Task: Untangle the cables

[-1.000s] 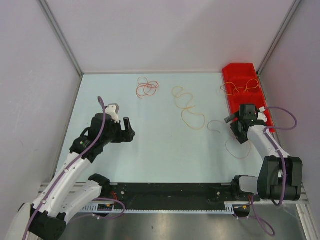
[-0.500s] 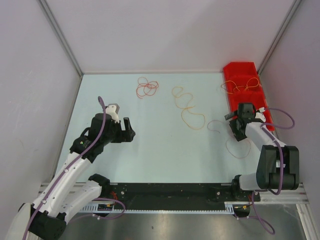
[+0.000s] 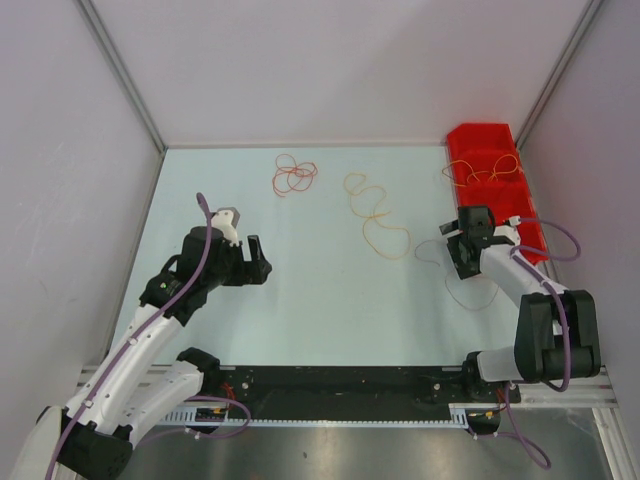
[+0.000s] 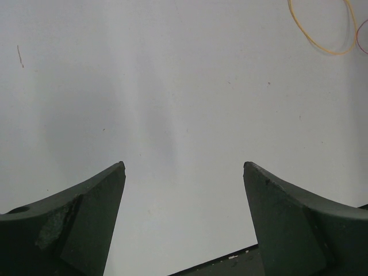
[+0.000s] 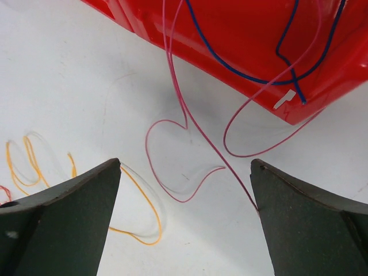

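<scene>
The paired pink strands are just ahead of the open fingers of my right gripper, so it will ease outward toward the red bin (image 5: 241, 29) next and close on them.
A red cable (image 3: 294, 175) lies coiled at the far middle of the table. An orange-yellow cable (image 3: 377, 215) curls to its right. A pinkish cable (image 3: 470, 292) loops on the table by my right gripper (image 3: 456, 250). In the right wrist view this pink cable (image 5: 183, 167) runs between the wide-open fingers of the right gripper (image 5: 185, 164) and up into the red bin (image 5: 241, 29), where a dark blue cable (image 5: 241, 72) lies. The orange cable's end (image 5: 141, 201) sits by the left finger. My left gripper (image 3: 256, 258) is open over bare table, holding nothing (image 4: 183, 167).
The red bin (image 3: 507, 215) stands at the far right against the wall, with orange-yellow loops (image 3: 482, 170) in its far compartment. Enclosure walls close in the table on the left, back and right. A black rail runs along the near edge.
My right gripper has moved left, away from the red bin, and now hangs over the pink cable's loops. The left arm has not moved.
</scene>
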Controlling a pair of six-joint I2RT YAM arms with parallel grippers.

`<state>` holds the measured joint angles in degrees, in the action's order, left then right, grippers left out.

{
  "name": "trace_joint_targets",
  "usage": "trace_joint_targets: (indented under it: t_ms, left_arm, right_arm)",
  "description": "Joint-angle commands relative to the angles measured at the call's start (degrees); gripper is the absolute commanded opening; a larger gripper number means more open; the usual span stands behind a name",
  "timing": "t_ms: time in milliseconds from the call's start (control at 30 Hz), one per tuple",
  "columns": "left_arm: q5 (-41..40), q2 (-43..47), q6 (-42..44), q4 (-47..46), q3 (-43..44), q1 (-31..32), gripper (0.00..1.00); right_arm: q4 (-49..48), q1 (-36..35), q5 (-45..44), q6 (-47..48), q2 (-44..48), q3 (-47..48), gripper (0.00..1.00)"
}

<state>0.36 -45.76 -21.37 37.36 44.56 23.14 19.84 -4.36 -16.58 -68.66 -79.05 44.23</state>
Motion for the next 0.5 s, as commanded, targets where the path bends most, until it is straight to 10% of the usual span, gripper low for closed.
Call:
trace_joint_targets:
  t_ms: [0,467]
  left_arm:
    - [1.22,0.67,0.62,-2.12,-0.35,0.33,0.89]
    - [1.75,1.11,0.71,-2.21,-0.35,0.59,0.89]
  right_arm:
    - [-0.06,-0.91,-8.55,-5.34,2.84,-0.02,1.00]
    - [-2.69,-0.82,-11.99,-5.60,-0.05,0.16,0.93]
